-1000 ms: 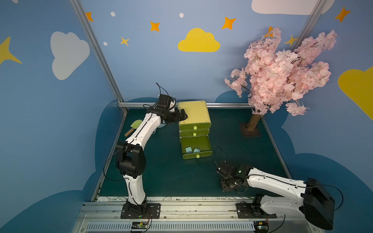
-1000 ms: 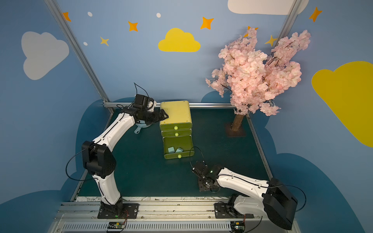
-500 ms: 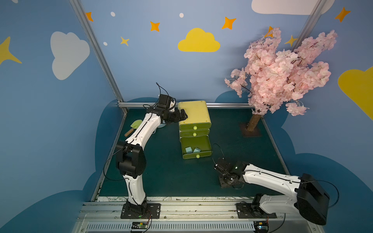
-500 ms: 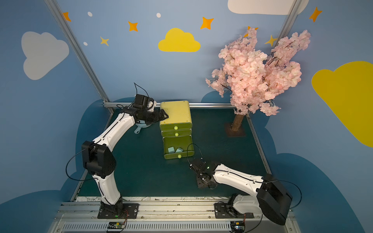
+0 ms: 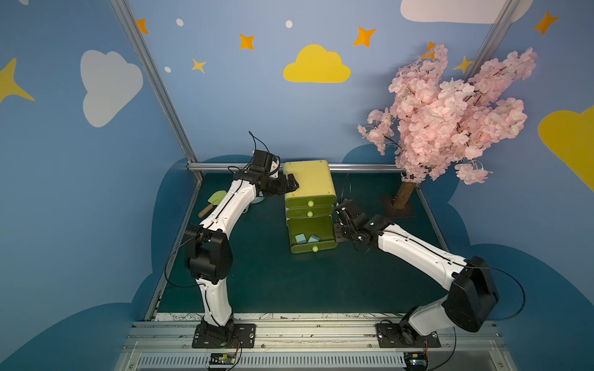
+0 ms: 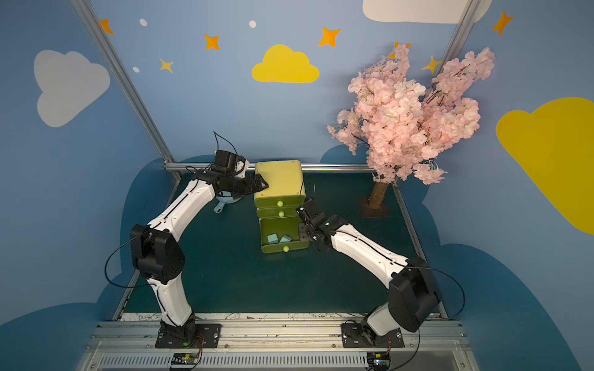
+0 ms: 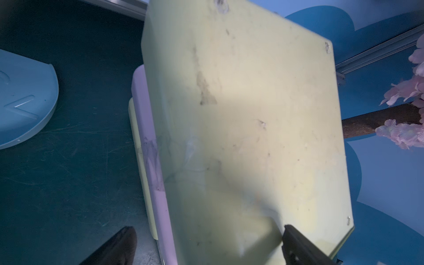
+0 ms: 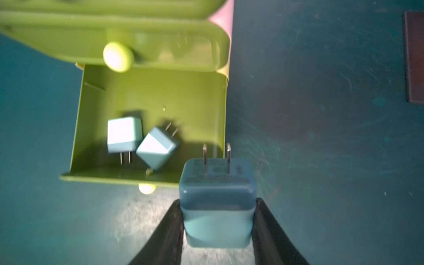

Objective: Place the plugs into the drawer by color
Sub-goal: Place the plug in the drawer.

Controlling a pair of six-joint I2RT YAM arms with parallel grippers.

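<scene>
My right gripper shifts over the tray's side next, lowers, and releases among matching plugs, since the bare tray bottom (image 5: 326,238) (image 8: 193,150) beside the tilted plug lies below.
The yellow drawer (image 5: 307,178) (image 6: 279,178) stands at the back middle of the mat, its bottom tray (image 5: 324,252) pulled out. Two light blue plugs (image 5: 300,238) (image 8: 124,134) lie in that tray, the second (image 8: 157,149) tilted against the first. My right gripper (image 8: 218,203) (image 5: 339,229) is shut on a third light blue plug (image 8: 216,181), prongs pointing away, just off the open tray's right front corner. My left gripper (image 5: 291,183) (image 7: 207,229) is open, straddling the left edge of the chest's top (image 7: 241,114). No other plugs are in view.
A pale blue dish (image 7: 23,103) (image 6: 225,200) lies left of the chest, under the left arm. Further left lies a small green scoop (image 5: 213,200) with a wooden handle. A pink blossom tree (image 5: 450,112) on a brown base (image 5: 400,205) fills the back right corner.
My right arm has carried the blue plug from the front of the mat back to the right side of the open tray. The left arm has not moved.
</scene>
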